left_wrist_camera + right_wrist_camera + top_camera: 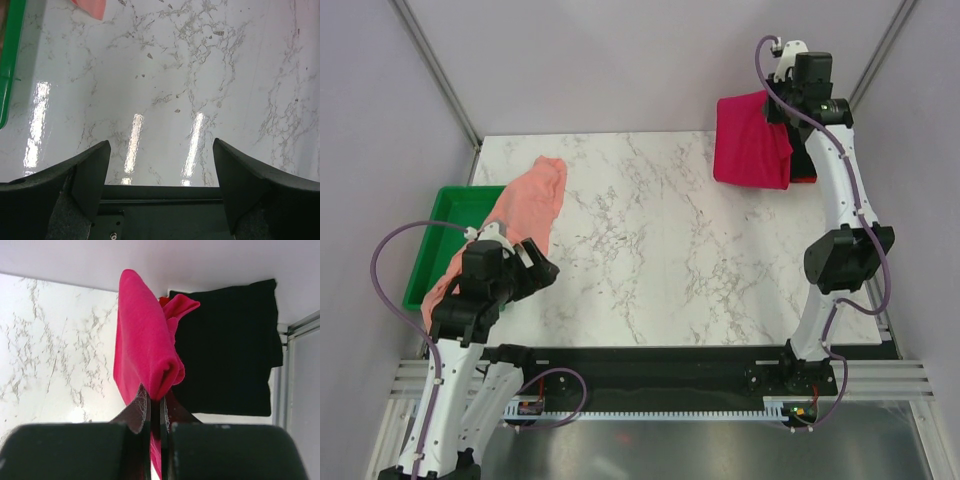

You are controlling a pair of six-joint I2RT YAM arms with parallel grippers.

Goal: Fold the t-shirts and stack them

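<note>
I should carry the crimson fold with my right gripper over the folded black t-shirt point(803, 160) point(225, 345), which is below it and toward the right in the wrist view. I should then lower the fold and let go of it.
My right gripper point(778, 103) is raised over the far right corner and is shut on the crimson t-shirt point(750, 140), which hangs bunched from it. In the right wrist view the jaws point(156, 395) pinch a fold of the crimson shirt point(142, 340). Below lies the folded black t-shirt point(225, 345), with a bit of bright red cloth point(162, 301) at its far edge. The salmon-pink t-shirt point(525, 205) lies crumpled at the table's left, trailing into the green tray point(445, 215). My left gripper point(535, 262) is open and empty beside it, over bare marble point(160, 145).
The green tray's rim point(10, 60) shows at the left of the left wrist view, with a corner of salmon cloth point(90, 6) at the top. Grey walls close in the table's back and sides. A metal frame post point(300, 327) stands by the black shirt.
</note>
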